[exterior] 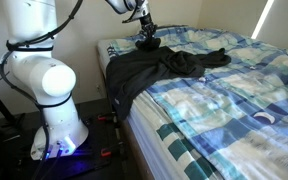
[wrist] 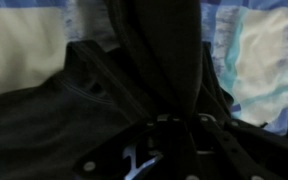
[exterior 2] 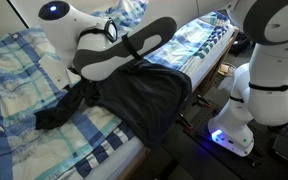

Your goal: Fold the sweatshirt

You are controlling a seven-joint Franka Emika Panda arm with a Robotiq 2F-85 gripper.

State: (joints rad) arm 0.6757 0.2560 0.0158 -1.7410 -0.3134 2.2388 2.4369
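Observation:
I will lift the piece of the sweatshirt that my gripper holds next, then bring it across over the sweatshirt's rumpled middle, because the piece sticks out past the bulk.
The black sweatshirt (exterior: 159, 65) lies rumpled on the far end of the bed and hangs over its edge; it also shows in an exterior view (exterior 2: 139, 95). My gripper (exterior: 146, 38) points down onto its far part near the wall. In the wrist view the gripper (wrist: 184, 122) is shut on a band of the sweatshirt (wrist: 159, 55), which runs taut away from the jaws. In an exterior view the arm (exterior 2: 124, 52) hides the fingers.
The blue-and-white patchwork bedspread (exterior: 234, 90) covers the bed, also seen in an exterior view (exterior 2: 24, 70). The robot's white base (exterior: 54, 90) stands on the floor beside the bed. A wall (exterior: 84, 30) is behind the bed's corner.

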